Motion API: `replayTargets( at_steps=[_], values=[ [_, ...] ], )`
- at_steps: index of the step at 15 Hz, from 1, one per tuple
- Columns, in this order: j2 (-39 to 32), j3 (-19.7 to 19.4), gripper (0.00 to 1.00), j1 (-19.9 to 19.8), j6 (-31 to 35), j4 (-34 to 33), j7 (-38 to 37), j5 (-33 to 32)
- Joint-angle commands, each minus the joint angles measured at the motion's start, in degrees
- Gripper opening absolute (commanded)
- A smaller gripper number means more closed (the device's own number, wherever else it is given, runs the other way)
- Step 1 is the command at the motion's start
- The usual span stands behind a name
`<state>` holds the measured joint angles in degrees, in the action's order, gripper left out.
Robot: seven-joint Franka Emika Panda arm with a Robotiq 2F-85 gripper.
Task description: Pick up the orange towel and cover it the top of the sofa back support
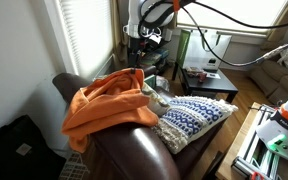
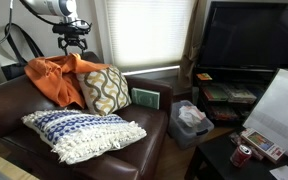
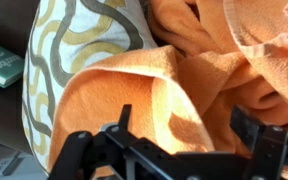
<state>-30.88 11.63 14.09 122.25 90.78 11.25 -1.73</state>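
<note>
My gripper should go down a little onto the towel's upper edge point(image 1: 136, 74) point(image 3: 186, 108) and close its fingers there, because that raised fold runs between the spread fingers.
The orange towel point(image 1: 109, 100) lies bunched over the top of the dark brown sofa back support point(image 1: 134, 150); in an exterior view it hangs over the sofa's back corner point(image 2: 56, 78). My gripper point(image 2: 72, 45) hovers just above the towel, fingers spread and empty. In the wrist view the two finger tips point(image 3: 184, 125) stand apart over the towel point(image 3: 204, 70), with nothing between them.
A cushion with a curvy gold and grey pattern point(image 2: 106, 88) leans beside the towel. A blue and white knitted cushion point(image 2: 79, 130) lies on the seat. A green book point(image 2: 144, 98) leans against the sofa arm. A TV and low table stand nearby.
</note>
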Motion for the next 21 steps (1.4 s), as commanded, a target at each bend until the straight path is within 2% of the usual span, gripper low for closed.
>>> replayTargets(
  at_steps=[1, 2, 3, 6, 11, 12, 16, 17, 21],
  values=[
    [2.3, 0.7, 0.75, -2.2, 2.8, 6.5, -0.5, 3.5],
    [2.0, 0.7, 0.74, -2.3, 2.8, 6.7, -0.4, 3.7],
    [1.7, 0.8, 0.68, -2.4, 3.5, 7.0, -0.2, 3.8],
    [2.0, 0.4, 0.42, -1.8, 6.2, 8.1, -0.7, 2.7],
    [2.1, 0.1, 0.04, -1.4, 8.7, 8.7, -1.5, 2.0],
    [2.1, 0.1, 0.0, -1.4, 8.1, 8.6, -1.8, 2.3],
    [2.1, 0.7, 0.01, -0.4, 8.1, 7.0, -1.4, 1.3],
    [1.6, 1.0, 0.01, 0.5, 7.8, 4.9, 0.0, -0.3],
    [-2.2, 3.1, 0.01, 7.0, -1.0, -9.0, 3.0, -6.8]
  ],
)
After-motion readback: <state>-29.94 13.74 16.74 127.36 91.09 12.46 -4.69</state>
